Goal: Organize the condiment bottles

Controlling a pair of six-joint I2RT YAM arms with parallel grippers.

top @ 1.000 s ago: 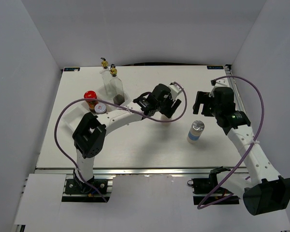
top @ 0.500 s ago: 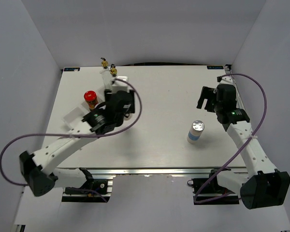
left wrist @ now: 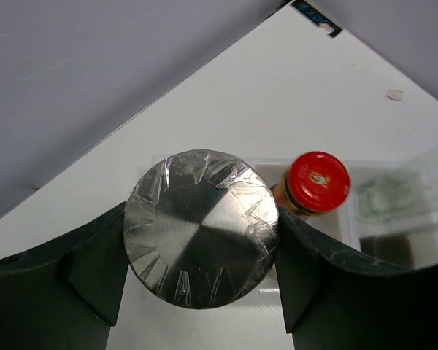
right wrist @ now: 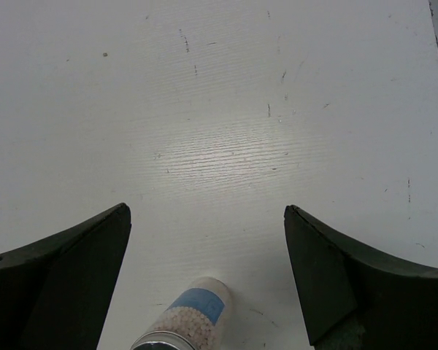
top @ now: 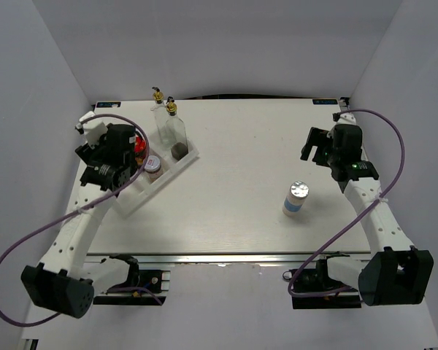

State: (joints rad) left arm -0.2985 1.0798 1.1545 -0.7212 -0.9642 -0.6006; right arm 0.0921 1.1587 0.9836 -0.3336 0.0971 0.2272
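The left gripper moves down and releases the shaker's silver lid next, since the rack's empty end section (top: pixel 129 197) beside the red-capped jar (top: pixel 139 144) lies below it.
My left gripper (top: pixel 108 149) is shut on a silver-lidded shaker (left wrist: pixel 201 227), held over the left end of the white rack (top: pixel 141 194). In the rack stand a red-capped jar (top: pixel 139 144), a short jar with a pale printed lid (top: pixel 152 164) and a tall clear bottle with a gold pourer (top: pixel 172 127). A second gold-topped bottle (top: pixel 158 96) stands just behind it. The nearer bottle, with dark contents at its bottom, sits in the rack's right end. One blue-labelled shaker (top: pixel 296 198) stands alone on the table. My right gripper (top: pixel 316 144) hangs open behind it, nothing between its fingers.
The left wall runs close beside my left gripper. In the left wrist view the red-capped jar (left wrist: pixel 317 182) stands just beyond the held shaker. The table's right edge lies near my right arm. In the right wrist view the lone shaker (right wrist: pixel 193 313) shows low between the fingers.
My left arm has swung from the table's middle to the far left end of the rack. My right gripper has drawn back slightly from the lone shaker.
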